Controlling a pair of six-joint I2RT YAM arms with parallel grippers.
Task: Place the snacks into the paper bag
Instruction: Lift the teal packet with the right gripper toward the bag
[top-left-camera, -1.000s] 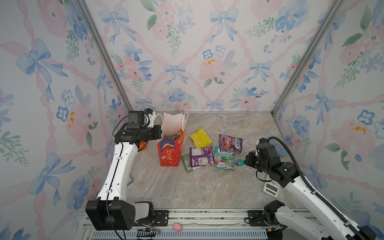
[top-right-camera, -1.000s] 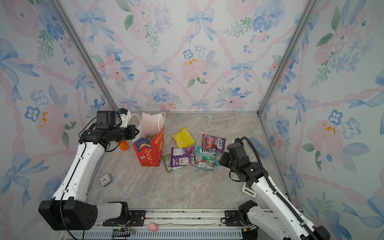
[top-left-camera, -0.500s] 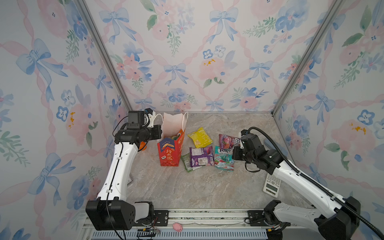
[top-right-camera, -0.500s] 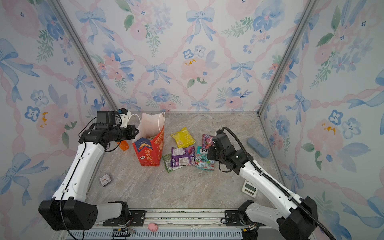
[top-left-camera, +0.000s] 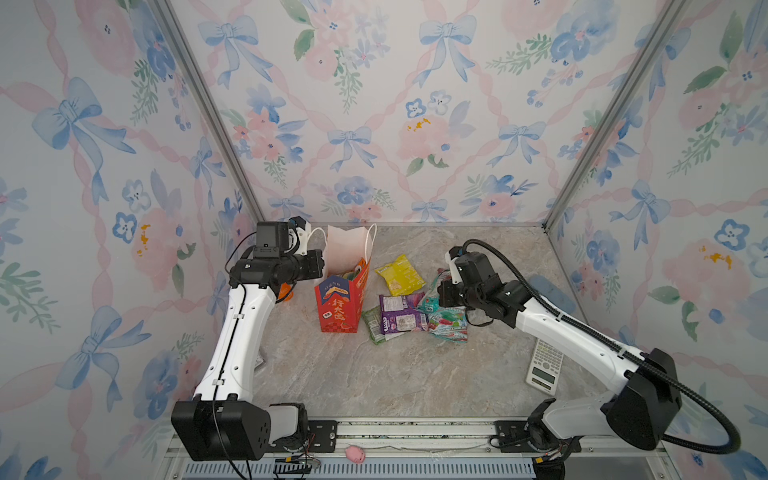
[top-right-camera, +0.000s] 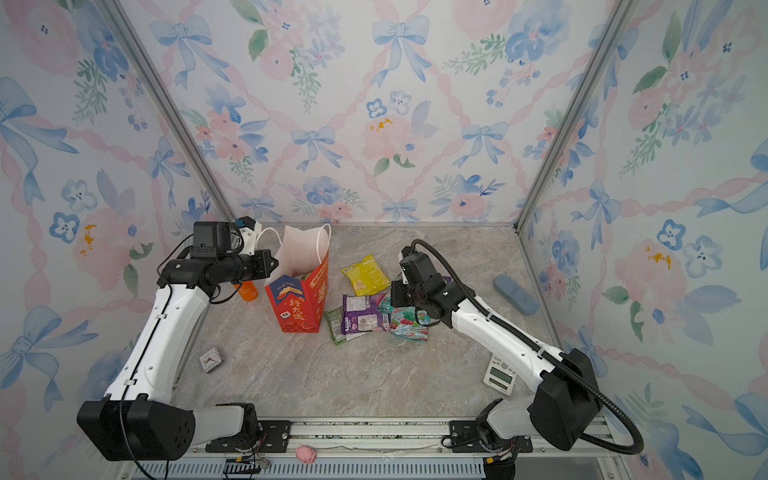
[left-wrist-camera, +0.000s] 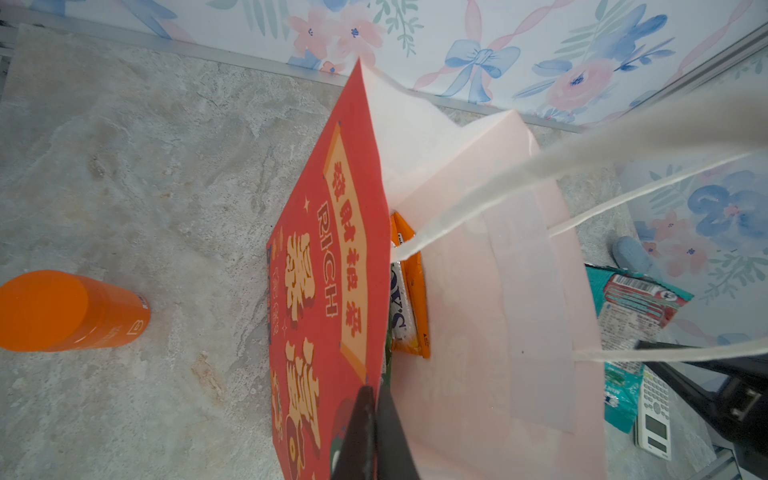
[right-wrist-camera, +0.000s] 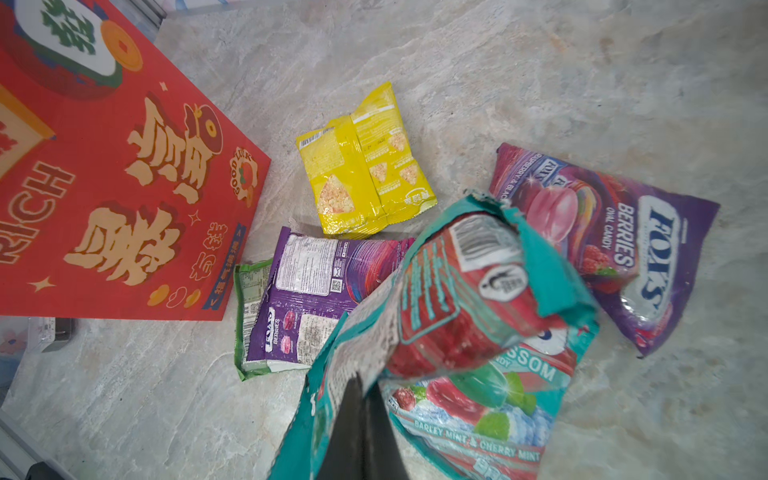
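Note:
The other teal packet and the purple one lie flat just below my right gripper. My right gripper needs to go down next and release the held packet across both.
The red paper bag (top-left-camera: 340, 303) (top-right-camera: 297, 303) stands open at the back left. My left gripper (left-wrist-camera: 376, 399) (top-left-camera: 322, 266) is shut on the rim of its red wall (left-wrist-camera: 332, 249). An orange packet (left-wrist-camera: 411, 291) lies inside. My right gripper (right-wrist-camera: 365, 390) (top-left-camera: 440, 293) is shut on a teal packet (right-wrist-camera: 457, 291) (top-right-camera: 384, 305), lifted over the snack pile. On the table lie a yellow packet (top-left-camera: 400, 276) (right-wrist-camera: 365, 174), a purple one (top-left-camera: 401, 318) over a green one (top-left-camera: 372, 324), another teal one (right-wrist-camera: 478, 415) and a purple Fox's packet (right-wrist-camera: 615, 245).
An orange bottle (top-left-camera: 286, 291) (left-wrist-camera: 62, 311) stands left of the bag, behind my left arm. A white calculator (top-left-camera: 545, 365) lies front right under my right arm. A blue case (top-right-camera: 515, 294) rests by the right wall and a small clock (top-right-camera: 211, 359) front left.
My right gripper has swung left from near the calculator to above the snack pile, carrying the teal packet. The left arm and the bag have not moved.

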